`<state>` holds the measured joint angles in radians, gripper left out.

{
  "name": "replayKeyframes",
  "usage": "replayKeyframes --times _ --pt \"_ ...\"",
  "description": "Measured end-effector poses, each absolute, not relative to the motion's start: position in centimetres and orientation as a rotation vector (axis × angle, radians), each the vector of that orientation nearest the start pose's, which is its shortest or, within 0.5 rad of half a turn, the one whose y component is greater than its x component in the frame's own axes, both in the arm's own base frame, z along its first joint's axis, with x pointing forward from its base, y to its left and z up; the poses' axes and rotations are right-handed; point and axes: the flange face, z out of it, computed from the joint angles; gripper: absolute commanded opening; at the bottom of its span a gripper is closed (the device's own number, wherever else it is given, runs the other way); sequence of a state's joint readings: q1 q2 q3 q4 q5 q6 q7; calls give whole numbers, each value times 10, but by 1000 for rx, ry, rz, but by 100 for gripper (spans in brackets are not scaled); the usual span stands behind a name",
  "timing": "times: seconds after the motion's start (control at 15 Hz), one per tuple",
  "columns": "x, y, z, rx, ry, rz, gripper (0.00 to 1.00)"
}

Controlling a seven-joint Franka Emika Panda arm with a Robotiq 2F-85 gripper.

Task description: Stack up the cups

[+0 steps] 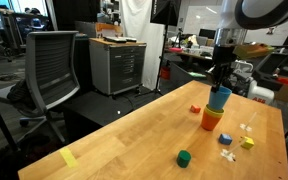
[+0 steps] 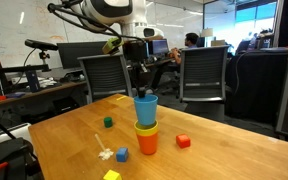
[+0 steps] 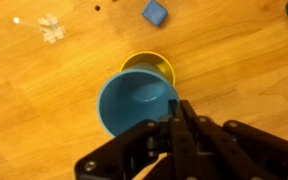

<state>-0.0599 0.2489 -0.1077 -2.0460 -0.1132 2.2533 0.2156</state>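
The blue cup goes down into the yellow cup's opening next for release there. The blue cup's side still stands high above the yellow cup's rim.
A red-orange cup stands on the wooden table with a yellow cup nested in it. The stack also shows in an exterior view. My gripper is shut on the rim of the blue cup, whose bottom sits in the yellow cup's mouth. It leans slightly in an exterior view. In the wrist view the fingers pinch the blue cup's rim, and the yellow cup's rim shows behind it.
Small blocks lie around the stack: a green cylinder, a red block, a blue block and a yellow block. A white jack-like piece lies near them. Office chairs stand beyond the table's edges.
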Motion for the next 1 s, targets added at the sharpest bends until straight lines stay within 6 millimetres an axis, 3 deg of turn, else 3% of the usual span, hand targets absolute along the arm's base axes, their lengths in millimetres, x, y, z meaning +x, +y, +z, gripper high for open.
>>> replayKeyframes --times 0.53,1.0 --pt "576 -99 293 -3220 487 105 1" --pt "582 -99 278 -3229 415 44 1"
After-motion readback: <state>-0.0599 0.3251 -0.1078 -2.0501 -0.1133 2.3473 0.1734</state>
